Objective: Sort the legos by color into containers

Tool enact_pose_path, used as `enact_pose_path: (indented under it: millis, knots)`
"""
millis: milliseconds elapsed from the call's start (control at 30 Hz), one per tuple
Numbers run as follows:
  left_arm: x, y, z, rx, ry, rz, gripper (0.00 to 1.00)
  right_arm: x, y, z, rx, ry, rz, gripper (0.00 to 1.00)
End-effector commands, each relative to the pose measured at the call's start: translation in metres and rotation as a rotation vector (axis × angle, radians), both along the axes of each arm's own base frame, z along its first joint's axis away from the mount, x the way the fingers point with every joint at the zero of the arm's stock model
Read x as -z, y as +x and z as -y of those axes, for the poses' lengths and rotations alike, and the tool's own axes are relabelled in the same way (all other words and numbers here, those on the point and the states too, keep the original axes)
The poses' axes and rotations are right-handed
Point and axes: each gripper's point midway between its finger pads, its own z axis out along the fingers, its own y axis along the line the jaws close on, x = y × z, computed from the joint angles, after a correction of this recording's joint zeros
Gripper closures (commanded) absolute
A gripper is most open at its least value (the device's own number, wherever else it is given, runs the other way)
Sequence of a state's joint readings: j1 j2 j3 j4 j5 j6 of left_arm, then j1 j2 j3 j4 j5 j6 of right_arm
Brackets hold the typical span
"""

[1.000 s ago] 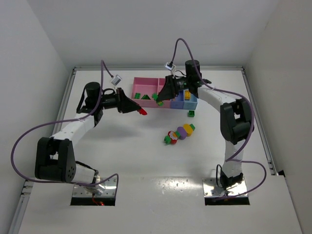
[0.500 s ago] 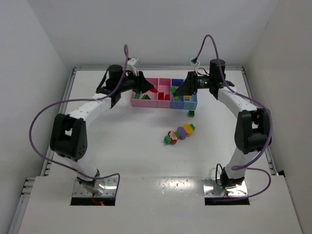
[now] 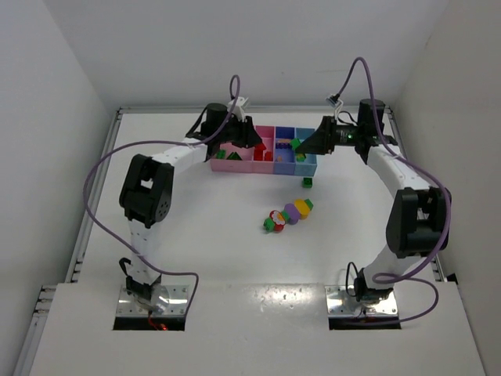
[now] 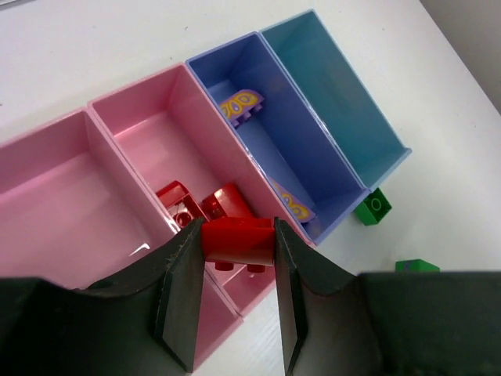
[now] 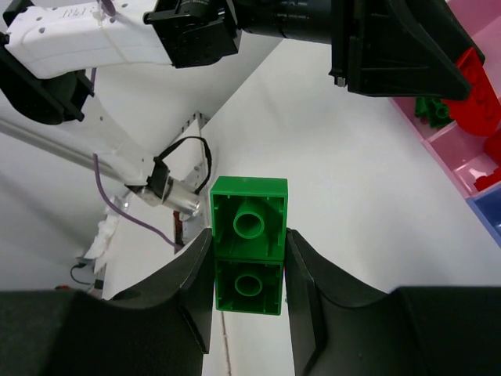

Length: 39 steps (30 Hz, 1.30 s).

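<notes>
The right gripper will next go across the narrow pink bin, to the left in the top view, over the green legos in the wide pink bin [image 4: 47,196].
The containers [image 3: 235,163] stand in a row at the back of the table: a wide pink bin [image 4: 47,196], a narrow pink bin [image 4: 141,133], a purple-blue bin [image 4: 258,117] and a light blue bin [image 4: 337,102]. My left gripper [image 4: 237,236] is shut on a red lego [image 4: 237,239] over the near end of the narrow pink bin, which holds two red legos [image 4: 178,200]. My right gripper [image 5: 249,266] is shut on two joined green legos [image 5: 249,227]; in the top view it [image 3: 304,146] hangs over the blue bins. A striped multicolour stack [image 3: 286,214] lies mid-table.
Purple printed pieces [image 4: 241,103] lie in the purple-blue bin. A loose green lego [image 3: 308,182] sits on the table just in front of the bins. The left arm's gripper [image 5: 399,47] shows close by in the right wrist view. Walls ring the table.
Both arms have swung to the right. The left gripper carried the red lego rightward to the narrow pink bin; the right gripper moved right along the bins with its green legos.
</notes>
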<state>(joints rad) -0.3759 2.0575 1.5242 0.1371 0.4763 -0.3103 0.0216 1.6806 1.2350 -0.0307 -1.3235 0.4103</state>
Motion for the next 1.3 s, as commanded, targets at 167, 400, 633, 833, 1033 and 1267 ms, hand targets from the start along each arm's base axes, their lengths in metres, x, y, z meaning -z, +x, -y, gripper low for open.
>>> enact_pose_path:
  millis: [167, 400, 633, 833, 1033, 1267]
  knots:
    - [-0.023, 0.013, 0.025, 0.032, -0.014, 0.088, 0.48, -0.01, -0.001, 0.008, 0.033, -0.028, 0.087, 1.0]
    - [-0.099, 0.031, -0.016, -0.074, -0.096, 0.189, 0.12, 0.003, 0.025, -0.002, 0.049, -0.072, 0.082, 1.0]
    - [-0.172, 0.015, -0.119, -0.243, -0.096, 0.254, 0.05, 0.023, 0.064, -0.066, -0.024, -0.108, 0.113, 1.0]
    - [-0.162, -0.017, -0.22, -0.332, -0.056, 0.112, 0.0, 0.033, 0.11, -0.137, -0.004, -0.163, 0.193, 1.0]
    - [-0.133, -0.046, -0.293, -0.471, -0.067, -0.048, 0.0, 0.082, 0.157, -0.164, 0.158, -0.299, 0.182, 1.0]
    - [-0.129, -0.065, -0.298, -0.487, 0.019, 0.005, 0.0, 0.121, 0.181, -0.169, 0.24, -0.429, 0.224, 0.47]
